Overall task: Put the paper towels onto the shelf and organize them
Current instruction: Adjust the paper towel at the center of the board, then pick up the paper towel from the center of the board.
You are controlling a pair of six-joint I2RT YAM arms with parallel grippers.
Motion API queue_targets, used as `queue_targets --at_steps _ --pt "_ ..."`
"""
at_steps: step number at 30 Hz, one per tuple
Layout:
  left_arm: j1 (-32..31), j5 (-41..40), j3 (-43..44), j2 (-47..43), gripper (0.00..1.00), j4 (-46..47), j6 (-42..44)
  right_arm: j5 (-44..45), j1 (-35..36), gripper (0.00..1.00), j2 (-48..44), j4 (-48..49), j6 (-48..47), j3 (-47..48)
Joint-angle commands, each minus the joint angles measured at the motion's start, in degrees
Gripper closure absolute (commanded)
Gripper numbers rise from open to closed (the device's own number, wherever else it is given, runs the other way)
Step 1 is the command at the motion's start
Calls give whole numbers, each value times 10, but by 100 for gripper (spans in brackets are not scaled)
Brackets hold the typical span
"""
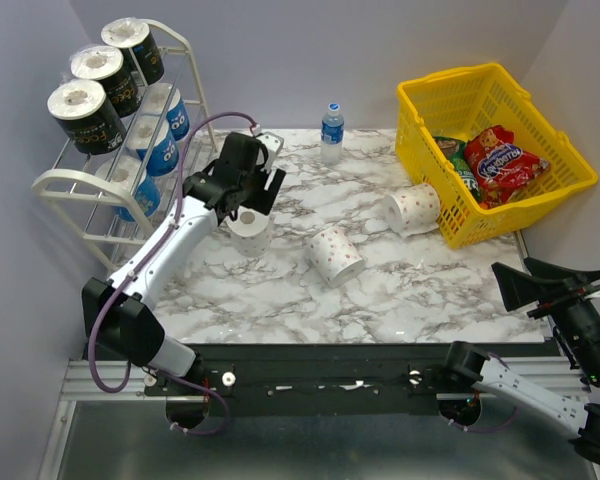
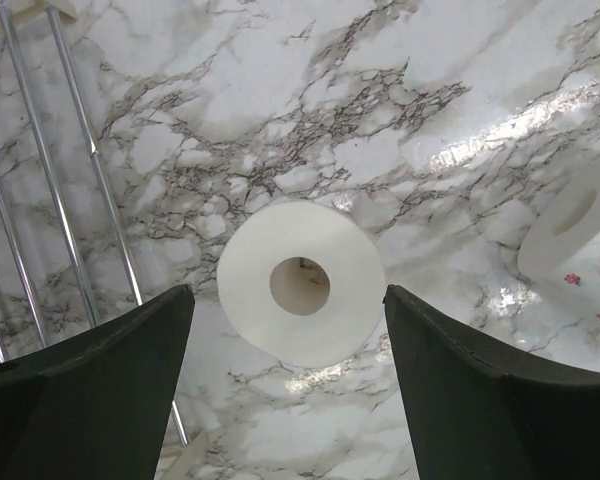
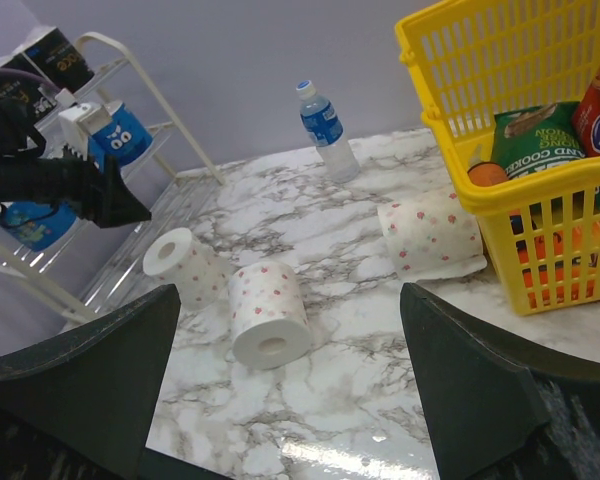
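Note:
My left gripper should next shift down to the side of the upright roll facing the lying roll (image 1: 262,222) (image 2: 357,284) below, since one finger fits the upright roll's open core.
The white shelf (image 1: 68,181) stands at the far left. Three black paper towels (image 1: 102,78) lie on its top tier and blue ones (image 1: 160,140) on the tier below. Three white dotted rolls are on the marble table: one upright (image 1: 248,229), one lying mid-table (image 1: 335,255), one beside the basket (image 1: 413,208). My left gripper (image 1: 244,193) is open and hovers right above the upright roll (image 2: 301,283), one finger on each side of it, not touching. My right gripper (image 1: 528,287) is open and empty at the near right. Its wrist view shows all three dotted rolls (image 3: 270,315).
A yellow basket (image 1: 420,140) holding snack packs stands at the far right. A small water bottle (image 1: 331,132) stands at the back centre. The shelf's metal bars (image 2: 42,170) run just left of my left fingers. A lying roll (image 2: 580,225) is to their right.

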Motion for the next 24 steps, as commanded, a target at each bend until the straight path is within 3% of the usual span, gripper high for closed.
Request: queue_targets --at_steps 1,9,24 --pt "-51 -61 -42 -16 13 27 8 8 3 0 -6 -11 4 -7" --pt "-88 -121 -100 20 15 40 44 2 4 0 7 -15 9 1" --pt "-88 -113 -145 63 21 100 63 0 3 0 10 -12 15 1"
